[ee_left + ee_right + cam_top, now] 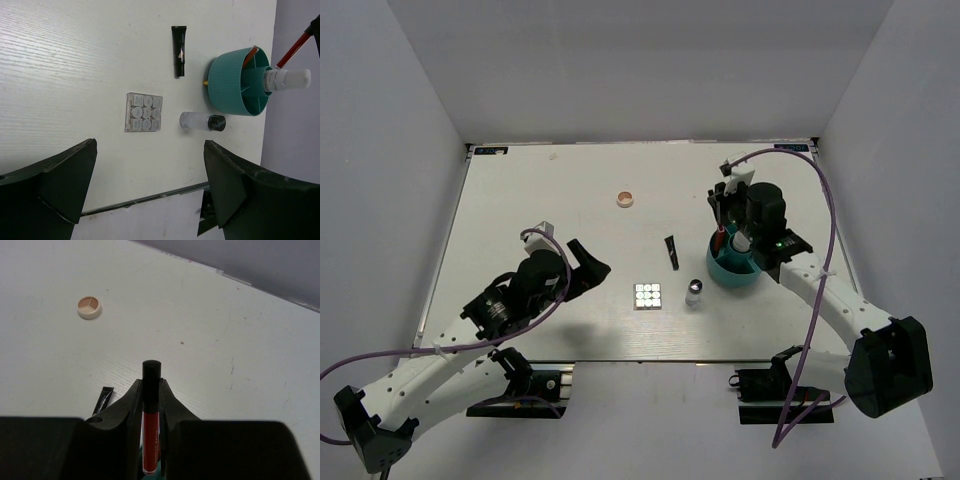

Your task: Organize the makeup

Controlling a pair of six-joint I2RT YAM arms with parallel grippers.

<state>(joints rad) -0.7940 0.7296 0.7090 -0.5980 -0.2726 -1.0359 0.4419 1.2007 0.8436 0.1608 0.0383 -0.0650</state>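
Another reddish pencil already leans inside the teal round tub, so the robot next needs to lower its right gripper toward that pencil's section [721,245] of the tub and let go of the red-and-black pencil there.
My right gripper [151,386] is shut on a thin red-and-black pencil [151,430], cap up, held above the teal round tub [722,271]. A white bottle [287,79] stands in the tub [231,90], and another reddish pencil [250,54] leans inside it. On the table lie the black tube [671,251], the square palette [647,296] with white pans, the black-capped vial [694,292] and the round peach compact [625,198]. My left gripper [592,266] hovers open to the left of the palette [144,112], with nothing between its fingers.
White walls close in the table on three sides. The table's front metal edge [150,197] runs just below my left fingers. The right arm reaches over the tub from the near right.
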